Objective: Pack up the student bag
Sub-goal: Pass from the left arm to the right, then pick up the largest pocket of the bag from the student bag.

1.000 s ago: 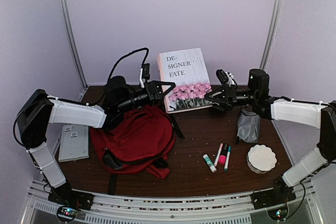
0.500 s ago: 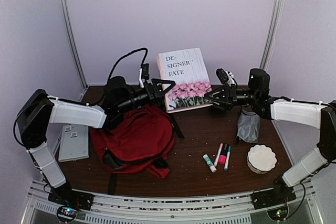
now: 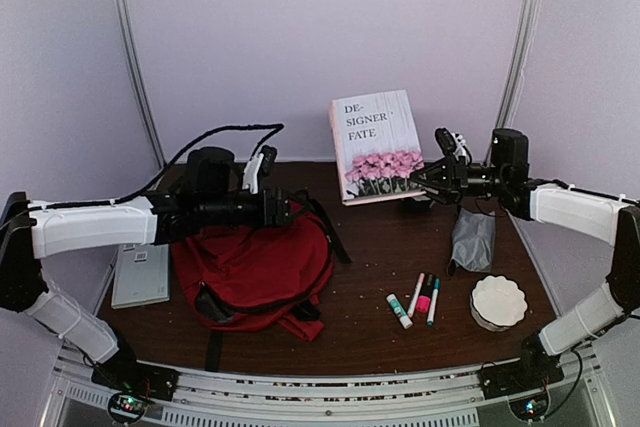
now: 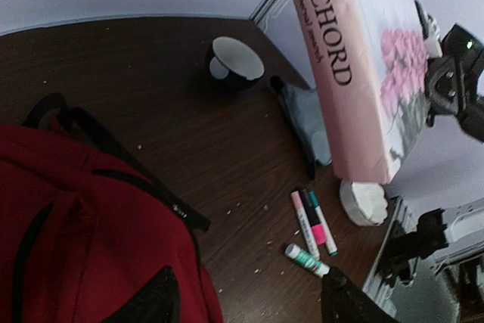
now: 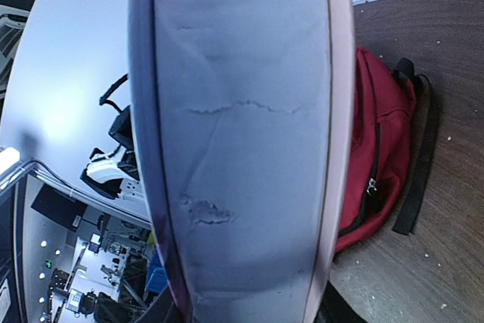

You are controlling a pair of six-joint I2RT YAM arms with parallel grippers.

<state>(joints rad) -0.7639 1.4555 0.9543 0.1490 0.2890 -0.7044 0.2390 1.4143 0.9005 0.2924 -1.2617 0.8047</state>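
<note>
I will move my left gripper back and down across the bag, with a turn, onto the bag's upper zip edge (image 3: 252,306), because the flap sags over the bag's opening.
The student bag (image 3: 255,272) is a red backpack lying at the left-centre of the table, its black straps trailing to the right. It also shows in the left wrist view (image 4: 76,247) and the right wrist view (image 5: 378,156). My left gripper (image 3: 285,211) hovers over the bag's far top edge, open and empty (image 4: 249,304). My right gripper (image 3: 422,180) is shut on the lower right corner of a book (image 3: 378,147) with pink flowers on its cover. It holds the book upright above the back of the table. The book's page edge fills the right wrist view (image 5: 242,149).
A small grey pouch (image 3: 472,239), three markers (image 3: 425,297), a glue stick (image 3: 399,310) and a white scalloped dish (image 3: 498,302) lie at the right. A grey flat device (image 3: 140,272) lies left of the bag. A black cup (image 4: 234,62) stands behind the pouch.
My left gripper has let go of the book and pulled back left over the bag. My right gripper has carried the book to the right, and it now stands more upright.
</note>
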